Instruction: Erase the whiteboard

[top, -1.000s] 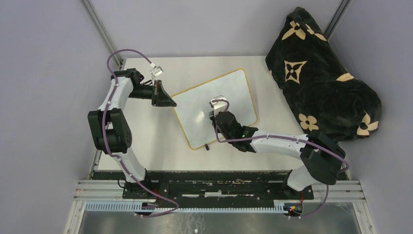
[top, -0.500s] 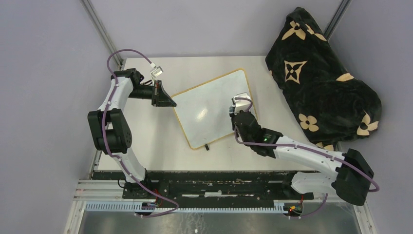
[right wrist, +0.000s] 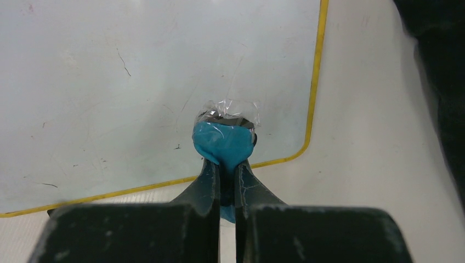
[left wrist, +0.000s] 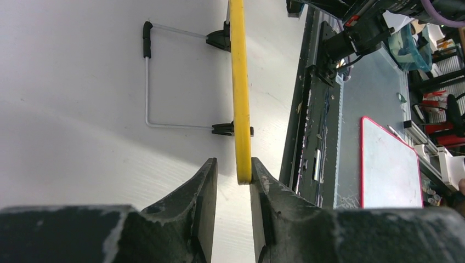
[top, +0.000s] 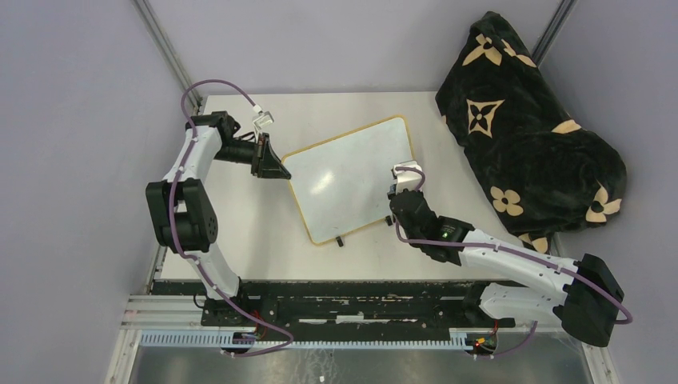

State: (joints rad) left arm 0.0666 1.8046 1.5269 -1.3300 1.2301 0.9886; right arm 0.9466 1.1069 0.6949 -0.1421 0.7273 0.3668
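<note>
Next, my right gripper moves past the whiteboard's near corner and down to release the eraser point(right wrist: 225, 143), as bare tabletop lies below, toward the right in the top view.
The whiteboard point(top: 348, 180), white with a thin yellow frame, sits tilted in the middle of the table, and its face shows only faint specks point(right wrist: 137, 82). My left gripper point(top: 285, 172) is at its left corner. In the left wrist view the frame point(left wrist: 239, 82) runs edge-on between the open jaws of the left gripper point(left wrist: 233, 162), touching the right finger point(left wrist: 263, 192) with a gap to the left one. My right gripper point(right wrist: 226, 163) is shut on a blue eraser point(right wrist: 225, 143) wrapped in clear film, hovering over the board's near right corner point(top: 401, 192).
A black blanket with tan flower prints point(top: 528, 128) is heaped at the table's right rear. A wire stand point(left wrist: 147, 82) juts from the board's back. The black mounting rail point(top: 360, 300) runs along the near edge. Another board with a red frame point(left wrist: 389, 164) lies off the table.
My right arm has swept the eraser from the board's middle to its right edge and pulled back. My left jaws have parted from the frame.
</note>
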